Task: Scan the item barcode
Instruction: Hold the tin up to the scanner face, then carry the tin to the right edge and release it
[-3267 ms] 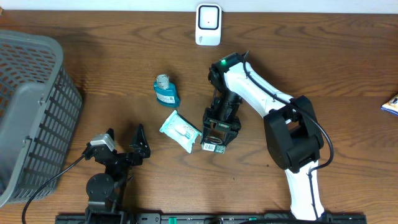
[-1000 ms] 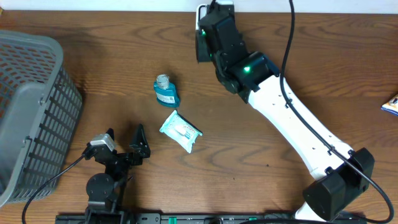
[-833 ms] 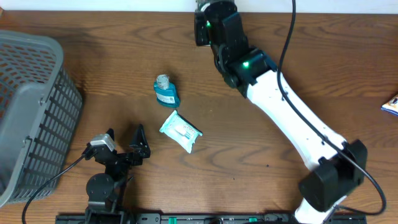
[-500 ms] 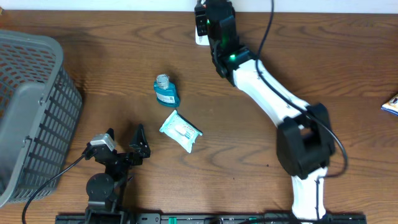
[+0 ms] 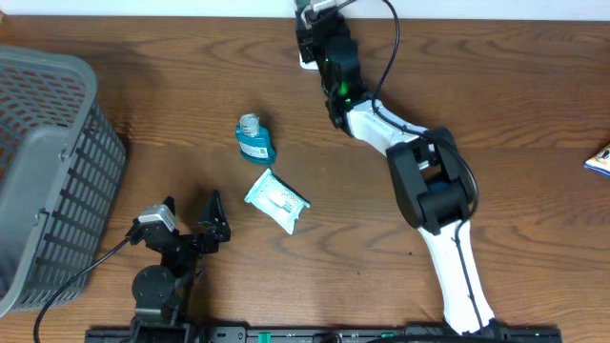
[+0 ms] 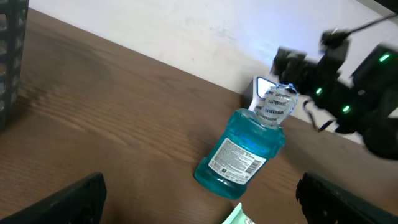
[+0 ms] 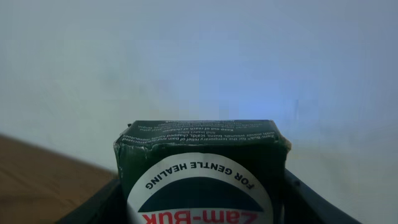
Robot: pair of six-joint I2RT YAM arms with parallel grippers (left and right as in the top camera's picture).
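My right gripper will next swing the box from the scanner to the right in the overhead view, then down onto the table (image 5: 547, 152) beside the small blue packet.
The item is a dark green Zam-Buk box (image 7: 199, 149) with a round white label. My right gripper (image 7: 202, 208) is shut on it, one finger on each side. The right wrist view faces the white wall behind the table. From overhead, the right gripper (image 5: 315, 24) is at the table's far edge, over the white scanner (image 5: 305, 63), which it mostly hides. The box cannot be made out from overhead. The scanner (image 6: 257, 91) also peeks out behind a bottle in the left wrist view. My left gripper (image 5: 191, 214) rests open near the front left, holding nothing.
A blue mouthwash bottle (image 5: 255, 140) stands mid-table and shows in the left wrist view (image 6: 245, 152). A pale green wipes pack (image 5: 276, 200) lies just in front of it. A grey basket (image 5: 48, 171) fills the left side. A small blue packet (image 5: 600, 160) sits at the right edge.
The right arm lifted the box from mid-table and carried it to the scanner at the far edge, stretching out to the back. The left arm stayed still.
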